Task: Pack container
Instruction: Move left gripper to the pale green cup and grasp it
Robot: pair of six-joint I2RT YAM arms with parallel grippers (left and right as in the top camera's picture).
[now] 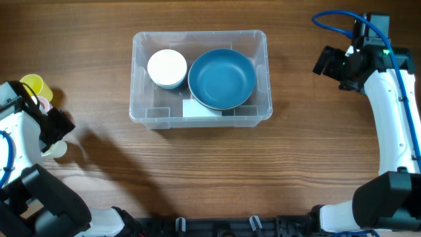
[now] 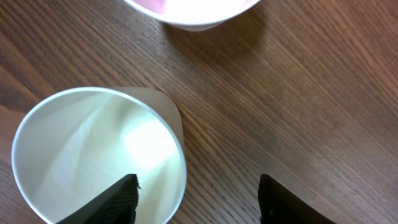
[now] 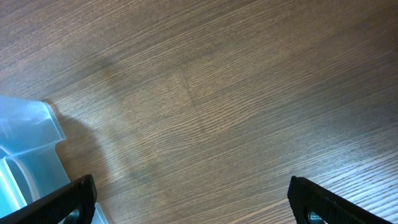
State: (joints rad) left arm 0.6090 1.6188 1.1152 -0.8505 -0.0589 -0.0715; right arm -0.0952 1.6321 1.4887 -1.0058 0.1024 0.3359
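Note:
The left gripper lowers a little over the pale cup's rim (image 1: pixel 54 147) (image 2: pixel 183 177) next and closes.
The clear container (image 1: pixel 136 79) stands at the table's middle, with a white label (image 1: pixel 197 109) on its floor. Inside it are a white bowl (image 1: pixel 166 68) at the left and a blue bowl (image 1: pixel 222 79) at the right. My left gripper (image 2: pixel 198 186) is open at the far left, straddling the rim of a pale cup (image 2: pixel 93 155): one finger is inside, one outside. In the overhead view that cup (image 1: pixel 59 150) sits just below the left gripper (image 1: pixel 56 131). My right gripper (image 3: pixel 191 186) is open and empty over bare wood, right of the container's corner (image 3: pixel 31 149).
A yellow cup (image 1: pixel 33 85) and a pink cup (image 1: pixel 45 103) stand at the left edge by the left arm; the pink cup's rim also shows in the left wrist view (image 2: pixel 193 12). The right arm (image 1: pixel 388 99) reaches along the right edge.

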